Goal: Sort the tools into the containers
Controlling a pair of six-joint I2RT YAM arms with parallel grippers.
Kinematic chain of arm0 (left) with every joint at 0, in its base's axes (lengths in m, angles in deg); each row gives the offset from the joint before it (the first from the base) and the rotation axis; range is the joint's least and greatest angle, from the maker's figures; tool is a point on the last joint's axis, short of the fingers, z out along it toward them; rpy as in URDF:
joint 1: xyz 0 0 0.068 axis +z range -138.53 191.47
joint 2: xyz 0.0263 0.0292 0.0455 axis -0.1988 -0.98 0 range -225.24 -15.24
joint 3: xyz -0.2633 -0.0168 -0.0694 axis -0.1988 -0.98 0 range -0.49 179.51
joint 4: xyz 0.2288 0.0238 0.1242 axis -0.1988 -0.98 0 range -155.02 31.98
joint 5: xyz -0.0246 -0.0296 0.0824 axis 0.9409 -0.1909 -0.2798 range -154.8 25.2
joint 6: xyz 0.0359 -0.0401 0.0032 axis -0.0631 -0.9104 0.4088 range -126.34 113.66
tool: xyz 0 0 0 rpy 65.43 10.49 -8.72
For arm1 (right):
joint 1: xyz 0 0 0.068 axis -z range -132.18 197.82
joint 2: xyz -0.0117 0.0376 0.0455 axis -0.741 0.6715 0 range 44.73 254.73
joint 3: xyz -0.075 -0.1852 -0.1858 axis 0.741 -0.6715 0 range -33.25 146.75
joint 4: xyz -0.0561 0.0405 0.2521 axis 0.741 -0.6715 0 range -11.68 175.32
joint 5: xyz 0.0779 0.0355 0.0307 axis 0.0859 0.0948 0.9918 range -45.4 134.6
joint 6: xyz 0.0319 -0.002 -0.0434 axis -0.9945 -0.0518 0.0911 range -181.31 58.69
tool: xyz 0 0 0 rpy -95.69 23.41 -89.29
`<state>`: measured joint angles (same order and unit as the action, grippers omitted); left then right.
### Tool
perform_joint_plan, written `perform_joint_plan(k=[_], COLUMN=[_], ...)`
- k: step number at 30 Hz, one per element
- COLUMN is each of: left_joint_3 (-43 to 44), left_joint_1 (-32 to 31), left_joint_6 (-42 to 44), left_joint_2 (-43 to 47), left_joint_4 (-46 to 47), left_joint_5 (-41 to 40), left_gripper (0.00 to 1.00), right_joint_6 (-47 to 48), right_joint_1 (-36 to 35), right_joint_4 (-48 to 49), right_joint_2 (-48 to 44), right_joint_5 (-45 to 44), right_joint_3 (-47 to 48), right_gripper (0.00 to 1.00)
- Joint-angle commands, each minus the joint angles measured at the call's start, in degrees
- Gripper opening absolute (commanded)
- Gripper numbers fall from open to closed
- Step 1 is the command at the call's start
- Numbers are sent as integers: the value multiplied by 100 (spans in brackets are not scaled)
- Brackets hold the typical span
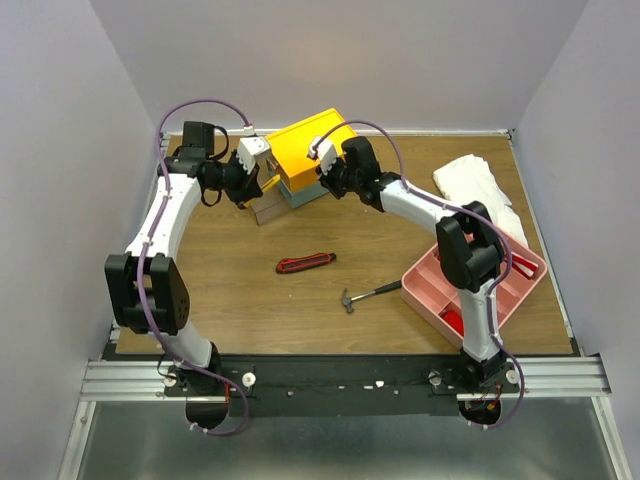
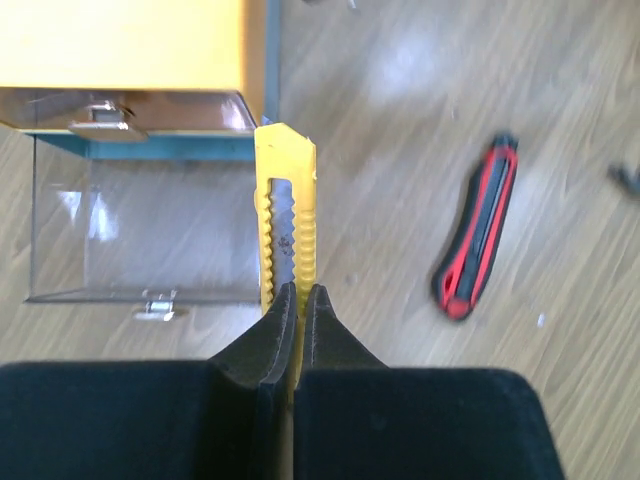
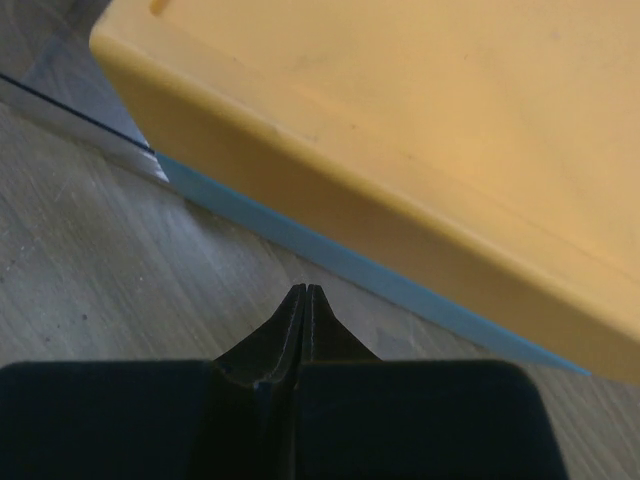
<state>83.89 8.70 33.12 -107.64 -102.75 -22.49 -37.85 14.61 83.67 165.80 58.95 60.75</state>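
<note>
My left gripper is holding the yellow utility knife [image 2: 287,215] over the clear drawer's side edge, so next I need to turn it over the drawer's bottom, then lower and release the knife.
The container is a box with a yellow top [image 1: 312,148] and a grey base at the back centre. One clear drawer [image 1: 268,208] is pulled out toward the left. My left gripper [image 1: 250,187] is shut on the yellow utility knife [image 2: 287,215] and holds it above the open drawer's [image 2: 140,235] right edge. My right gripper [image 1: 323,183] is shut and empty, low beside the box's [image 3: 400,150] right side. A red and black utility knife [image 1: 305,263] lies mid-table and also shows in the left wrist view [image 2: 478,240]. A black-handled mini hammer [image 1: 368,294] lies to its right.
A pink compartment tray [image 1: 432,290] stands at the right front with red-handled tools in it, partly hidden by my right arm. A white cloth [image 1: 478,183] lies at the back right. Grey walls close in the table on three sides.
</note>
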Motion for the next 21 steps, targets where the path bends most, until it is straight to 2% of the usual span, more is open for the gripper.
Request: perform_joint_plan(k=[1,3,5,8,16,18,21], left_joint_3=[184,158,-25,-289,-536,-580,-616], left_joint_1=[47,135,363,470,479,470,487], left_joint_6=[-2314,-3089,-4328,-5418,-7073,-7530,-7708], left_joint_2=[-541,-691,-762,-849,-1412,-1596,-1728], left_joint_4=[1437,1922,2730,3610,4779,4912,4755], left_joint_5=[94,6,6,-55,-328,-485,-1011], left_gripper=[0,0,0,0,0,0,1], right_joint_6=[123,167,185,220,229,238,299], right_joint_1=[-36,-36,-36,-36,-36,-36,-45], right_joint_4=[-274,-257,-239,-222,-230,-274,-379], right_joint_2=[22,-5,-40,-67,-154,-242,-374], right_joint_5=[-169,-204,-231,-275,-293,-249,-117], right_joint_3=[-144,-180,-224,-276,-224,-206,-197], right_gripper=[7,7,7,7,7,7,7])
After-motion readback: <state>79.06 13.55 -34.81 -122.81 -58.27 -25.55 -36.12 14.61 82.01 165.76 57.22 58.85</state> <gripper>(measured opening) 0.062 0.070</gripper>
